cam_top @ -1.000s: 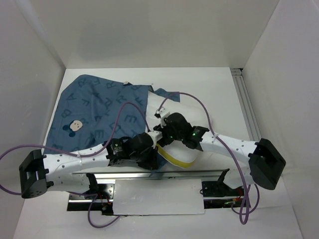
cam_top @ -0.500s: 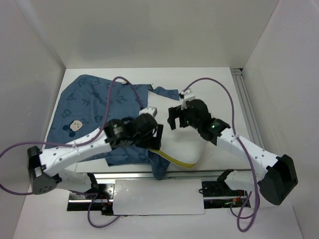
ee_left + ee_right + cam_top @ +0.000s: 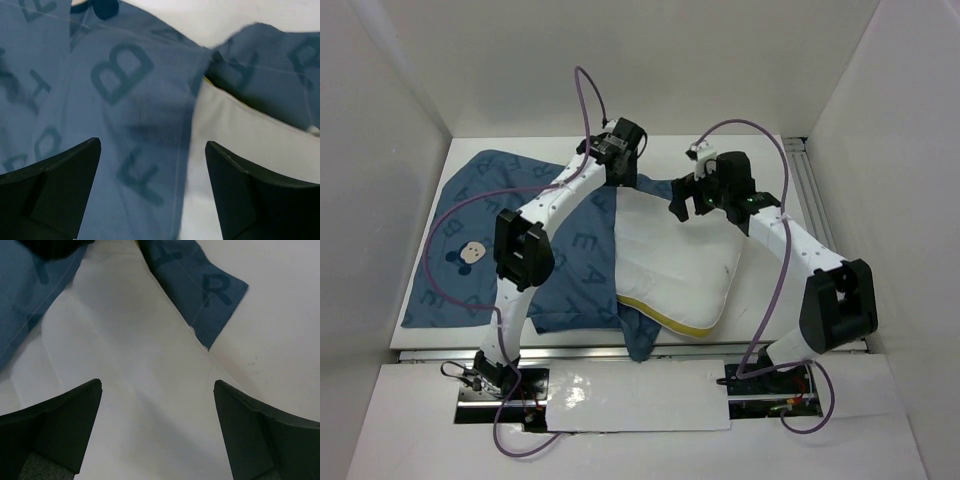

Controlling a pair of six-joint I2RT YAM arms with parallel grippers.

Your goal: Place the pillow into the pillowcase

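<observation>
My left gripper is above the pillowcase's hem near the pillow's far corner, with that hem between its open fingers, so it should go down next and close there.
The cream-white pillow lies at the table's middle, its yellow band along the near edge. The blue lettered pillowcase spreads to its left, and blue fabric also shows under the pillow's near and far edges. My left gripper hovers open over the far left corner, where the pillowcase hem meets the pillow. Nothing is between the left gripper fingers. My right gripper is open above the pillow's far edge. In the right wrist view the right gripper is empty over the pillow, beside a blue flap.
White walls enclose the table on three sides. A metal rail runs along the right edge. Purple cables loop above both arms. A mouse face print sits on the pillowcase's left part.
Both arms swung from the pillow's near edge up to its far edge. Both grippers opened and let go. The pillow now lies flatter and more exposed.
</observation>
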